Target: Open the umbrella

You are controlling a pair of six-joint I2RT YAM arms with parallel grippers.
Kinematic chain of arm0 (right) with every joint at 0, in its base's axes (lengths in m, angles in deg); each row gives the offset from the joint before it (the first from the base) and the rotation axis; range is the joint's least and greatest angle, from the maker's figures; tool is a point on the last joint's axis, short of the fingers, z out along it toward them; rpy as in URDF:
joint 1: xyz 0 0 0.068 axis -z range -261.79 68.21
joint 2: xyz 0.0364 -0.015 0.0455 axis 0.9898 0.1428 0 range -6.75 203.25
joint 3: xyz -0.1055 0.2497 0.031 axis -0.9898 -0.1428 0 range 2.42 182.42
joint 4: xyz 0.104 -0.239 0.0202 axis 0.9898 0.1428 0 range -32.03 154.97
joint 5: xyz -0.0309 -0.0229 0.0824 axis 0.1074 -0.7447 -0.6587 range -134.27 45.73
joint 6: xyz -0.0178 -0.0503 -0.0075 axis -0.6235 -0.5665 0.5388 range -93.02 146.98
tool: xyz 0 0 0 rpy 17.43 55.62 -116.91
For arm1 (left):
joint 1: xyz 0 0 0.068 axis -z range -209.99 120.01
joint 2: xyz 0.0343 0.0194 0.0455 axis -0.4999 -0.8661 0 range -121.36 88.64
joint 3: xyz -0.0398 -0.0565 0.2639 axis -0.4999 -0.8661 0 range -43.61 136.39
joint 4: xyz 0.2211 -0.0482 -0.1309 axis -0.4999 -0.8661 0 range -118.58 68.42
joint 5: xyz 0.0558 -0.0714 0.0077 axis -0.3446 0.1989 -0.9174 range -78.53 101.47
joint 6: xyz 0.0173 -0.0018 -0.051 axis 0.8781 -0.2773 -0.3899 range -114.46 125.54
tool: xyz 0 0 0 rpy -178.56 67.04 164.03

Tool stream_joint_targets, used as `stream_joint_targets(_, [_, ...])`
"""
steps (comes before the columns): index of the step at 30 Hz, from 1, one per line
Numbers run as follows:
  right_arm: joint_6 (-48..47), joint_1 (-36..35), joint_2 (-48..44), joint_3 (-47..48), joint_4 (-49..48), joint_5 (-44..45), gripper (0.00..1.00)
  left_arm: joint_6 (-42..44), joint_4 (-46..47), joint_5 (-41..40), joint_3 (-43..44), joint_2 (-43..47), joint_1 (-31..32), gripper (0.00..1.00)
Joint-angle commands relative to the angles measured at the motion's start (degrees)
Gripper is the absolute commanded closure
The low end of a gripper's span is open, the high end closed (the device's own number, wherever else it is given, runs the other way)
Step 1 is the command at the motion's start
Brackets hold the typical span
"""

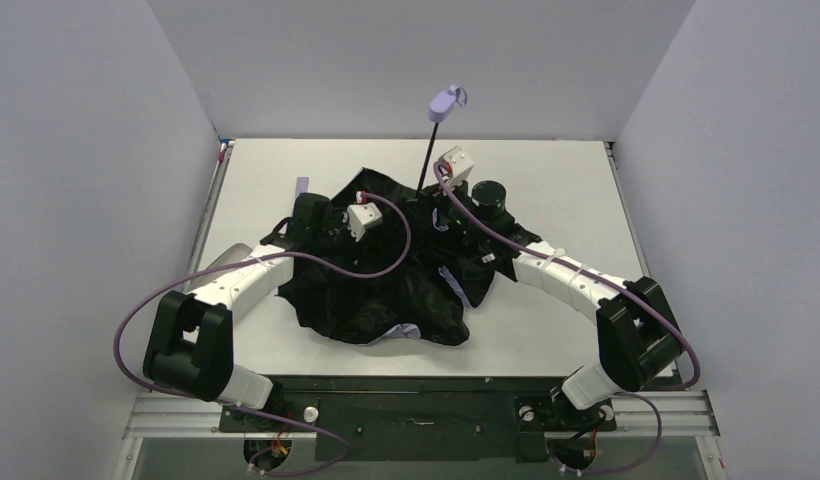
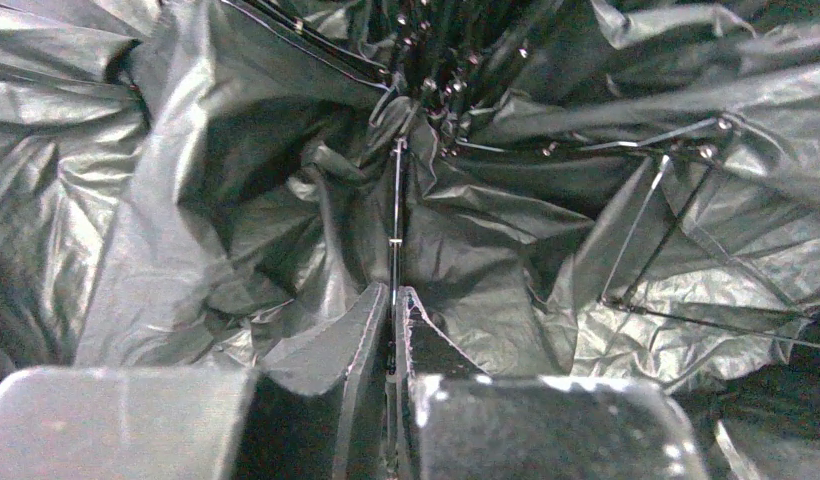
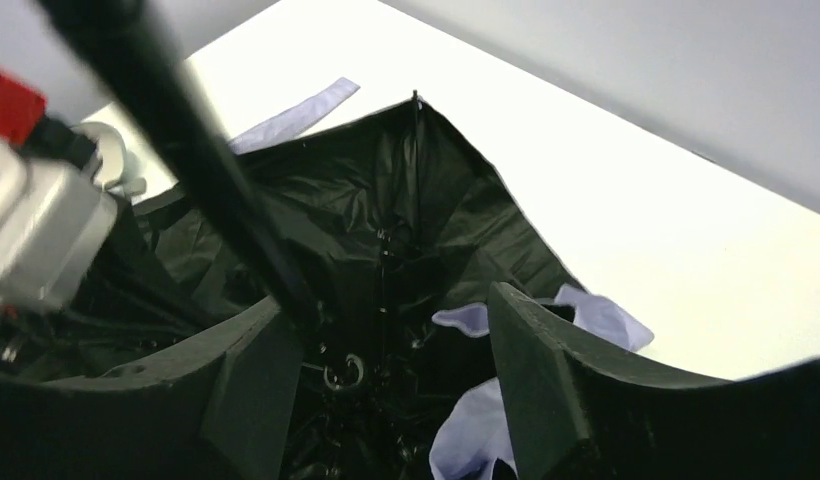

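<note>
The left gripper needs to open next, staying low over the canopy, because the thin metal rib already runs straight out from the middle of the umbrella.
The umbrella lies crumpled in the middle of the table, black lining up, with lavender patches showing at its edges. Its thin black shaft rises at an angle to the small lavender handle. My left gripper sits low over the canopy's left side. In the left wrist view the left gripper is shut on a thin metal rib amid the folds. My right gripper is at the foot of the shaft. The right gripper is open, and the shaft passes just by its left finger.
A lavender strap pokes out at the canopy's far left edge. A pale rounded object lies partly under my left arm. The table's back edge meets the white wall just behind the handle.
</note>
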Motion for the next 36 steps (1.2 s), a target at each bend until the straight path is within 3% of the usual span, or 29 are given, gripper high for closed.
stream_joint_targets(1, [0.99, 0.87, 1.87, 6.51, -4.69, -2.26, 0.36, 5.21, 0.78, 2.6, -1.37, -0.59, -0.21, 1.0])
stream_joint_targets(7, [2.42, 0.44, 4.16, 11.96, -6.36, -5.03, 0.31, 5.5, 1.04, 2.59, -1.47, -0.73, -0.21, 1.0])
stream_joint_targets(11, [2.73, -0.07, 4.41, 15.05, -7.01, -5.45, 0.36, 5.76, 1.13, 2.41, -1.47, -0.85, -0.21, 1.0])
stream_joint_targets(13, [2.29, -0.42, 4.53, 16.87, -6.83, -5.77, 0.46, 6.58, 0.69, 2.31, -1.62, -0.9, -0.21, 1.0])
stream_joint_targets(15, [1.28, -0.73, 4.58, 18.84, -5.26, -5.87, 0.68, 6.99, 0.51, 2.01, -2.04, -0.69, -0.28, 1.0])
stream_joint_targets(16, [1.02, -0.81, 4.63, 19.75, -4.26, -5.83, 0.86, 6.99, 0.41, 1.59, -2.39, -0.55, -0.42, 1.0])
stream_joint_targets(18, [0.55, -0.69, 4.45, 20.67, -2.61, -5.24, 1.0, 7.22, -0.17, 2.0, -2.83, -0.1, -1.5, 1.0])
stream_joint_targets(24, [-1.2, -0.32, 1.49, 20.19, 0.08, -3.4, 1.0, 7.2, 3.51, 8.96, -4.74, 3.28, -8.35, 0.97])
stream_joint_targets(28, [-3.59, -1.03, 0.87, 19.98, 2.91, -1.25, 1.0, 8.32, 8.17, 13.42, -4.37, 6.78, -7.27, 0.59])
stream_joint_targets(30, [-4.49, -1.59, 0.97, 19.99, 4.26, 0.05, 1.0, 7.8, 13.79, 12.64, -5.36, 8.72, -4.7, 0.5])
stream_joint_targets(33, [-3.96, -2.49, 1.1, 20.12, 5.32, 2.02, 1.0, 7.45, 24.75, 9.87, -7.96, 10.6, 0.21, 0.49])
stream_joint_targets(36, [-3.23, -3.2, 1.17, 20.29, 6.34, 3.49, 1.0, 9.3, 31.37, 6.99, -10.27, 10.63, 5.22, 0.55])
